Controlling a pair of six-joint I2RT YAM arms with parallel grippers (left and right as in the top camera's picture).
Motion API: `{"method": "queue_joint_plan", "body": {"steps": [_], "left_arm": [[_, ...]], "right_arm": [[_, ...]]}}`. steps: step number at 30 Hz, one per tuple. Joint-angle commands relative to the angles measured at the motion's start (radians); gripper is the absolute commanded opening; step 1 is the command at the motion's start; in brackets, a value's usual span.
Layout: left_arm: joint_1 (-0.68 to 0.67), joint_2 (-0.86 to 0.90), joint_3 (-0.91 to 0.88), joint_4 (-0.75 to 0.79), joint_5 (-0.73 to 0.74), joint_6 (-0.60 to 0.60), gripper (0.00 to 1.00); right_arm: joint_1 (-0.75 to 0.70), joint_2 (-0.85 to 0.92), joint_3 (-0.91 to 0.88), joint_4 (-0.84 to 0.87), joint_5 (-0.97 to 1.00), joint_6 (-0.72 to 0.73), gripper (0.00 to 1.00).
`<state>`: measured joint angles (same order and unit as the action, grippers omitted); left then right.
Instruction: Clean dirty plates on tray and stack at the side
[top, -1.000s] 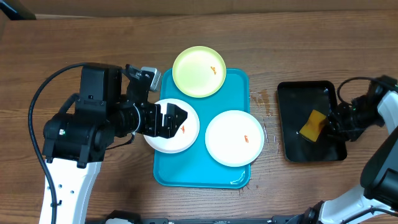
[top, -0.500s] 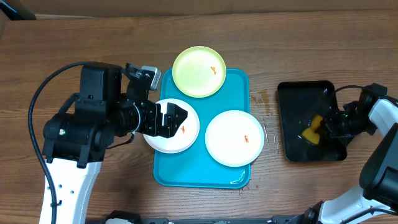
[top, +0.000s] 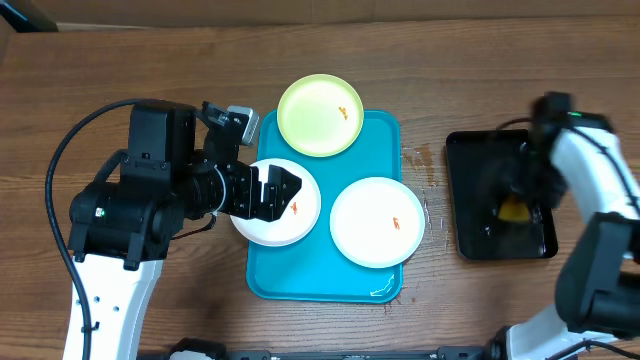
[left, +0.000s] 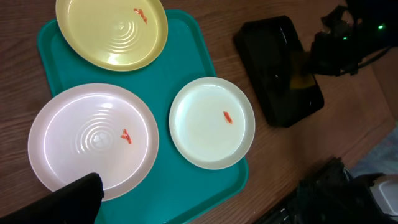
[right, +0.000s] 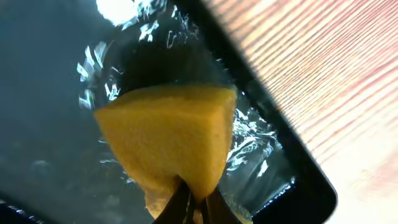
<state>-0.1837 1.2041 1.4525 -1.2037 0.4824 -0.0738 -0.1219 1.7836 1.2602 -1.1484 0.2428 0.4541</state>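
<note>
My right gripper brings the yellow sponge (top: 513, 210) down into the black tray next and releases it there, since the black tray's water glints below.
The turquoise tray (top: 325, 275) holds three plates, each with an orange smear: a pale yellow-green one (top: 320, 115) at the back, a white one (top: 290, 228) on the left and a white one (top: 377, 222) on the right. My left gripper (top: 272, 192) hovers open over the left white plate (left: 93, 140); only one finger (left: 74, 199) shows in the left wrist view. My right gripper (right: 196, 208) is shut on a yellow sponge (right: 168, 137) over the black tray (right: 50, 124). The overhead view shows the sponge (top: 513, 210) there too.
The glossy black tray (top: 500, 240) with water in it lies on the wooden table right of the turquoise tray. The left wrist view shows the black tray (left: 280, 68) with the right arm (left: 348, 43) above it.
My right arm has risen a little over the black tray, carrying the sponge with it. The left arm and the plates have not moved.
</note>
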Motion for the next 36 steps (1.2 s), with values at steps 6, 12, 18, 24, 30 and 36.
{"method": "queue_joint_plan", "body": {"steps": [6,12,18,24,30,36], "left_arm": [[-0.007,-0.007,0.023,-0.001,0.005,0.022,1.0],[-0.007,-0.008,0.023,-0.001,0.005,0.022,1.0],[-0.007,-0.008,0.023,0.002,0.005,0.023,1.0],[-0.007,-0.008,0.023,0.003,0.005,0.022,1.0],[-0.007,-0.007,0.023,0.004,0.005,0.022,1.0],[-0.007,-0.007,0.023,0.004,0.005,0.022,1.0]], "right_arm": [[0.267,0.087,0.01,0.013,0.39,0.151,0.04],[0.318,0.182,0.01,0.031,0.399,0.168,0.04],[0.338,0.181,0.016,-0.009,0.39,0.167,0.17],[0.355,0.178,0.024,-0.025,0.338,0.167,0.2],[0.358,0.164,0.05,-0.04,0.327,0.14,0.19],[0.358,0.15,0.062,-0.017,0.152,0.087,0.2]]}}
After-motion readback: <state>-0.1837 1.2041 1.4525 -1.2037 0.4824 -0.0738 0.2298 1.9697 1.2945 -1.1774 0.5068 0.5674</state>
